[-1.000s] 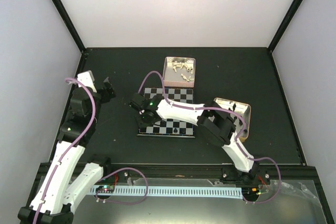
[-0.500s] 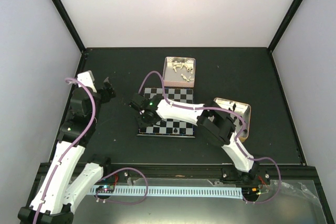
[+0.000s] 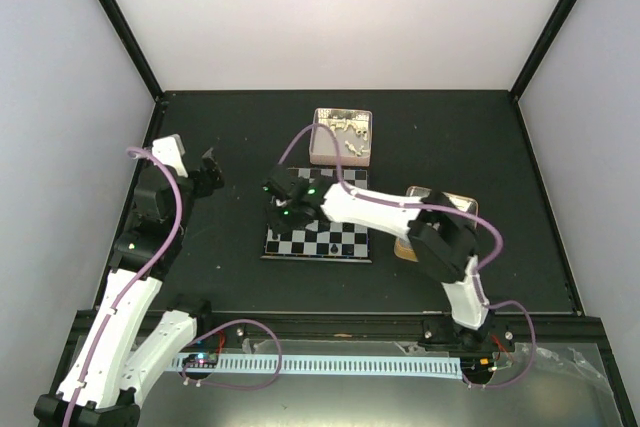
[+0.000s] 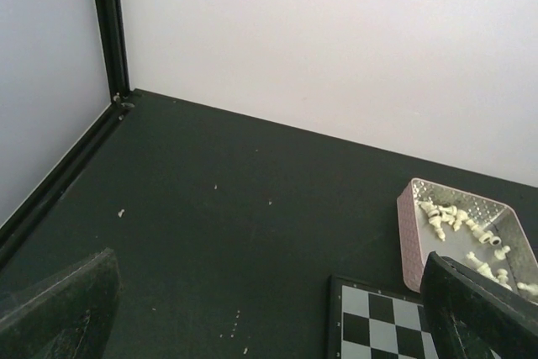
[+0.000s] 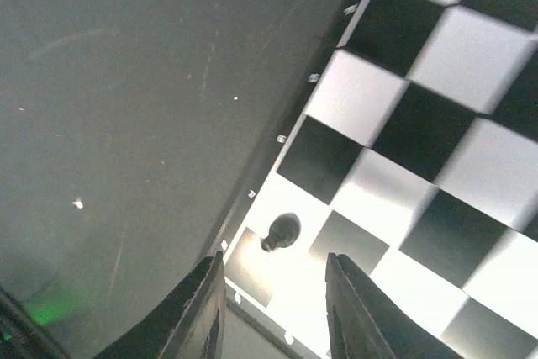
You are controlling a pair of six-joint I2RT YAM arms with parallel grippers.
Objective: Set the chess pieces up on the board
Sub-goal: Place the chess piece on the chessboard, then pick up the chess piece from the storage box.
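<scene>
The robot's right gripper next needs to go across and down into the second tin, to the gripper's right in the top view, since the black piece by the board's edge stands untouched.
The board [image 3: 350, 244] lies mid-table. My right gripper [image 3: 283, 209] hovers over its left edge, open. In the right wrist view one glossy black piece [image 5: 282, 231] stands on a pale square by the board's rim [image 5: 252, 195], just beyond the right gripper [image 5: 274, 271] and untouched by its fingers. Another black piece [image 3: 332, 248] stands on the near row. Cream-white chess pieces [image 3: 345, 137] lie in a pink tin [image 3: 318, 142] behind the board. My left gripper [image 3: 207, 169] hangs open and empty left of the board, over bare table [image 4: 269, 325].
A second tin [image 3: 455, 205] sits right of the board, partly under the right arm. The left wrist view shows the board's corner [image 4: 378, 325] and the pink tin [image 4: 410, 237] holding white pieces [image 4: 458, 220]. Walls enclose the dark table on three sides.
The right gripper's jaws have parted and it has shifted right and away over the board's left side, leaving a black piece standing on the board. The left arm has barely moved.
</scene>
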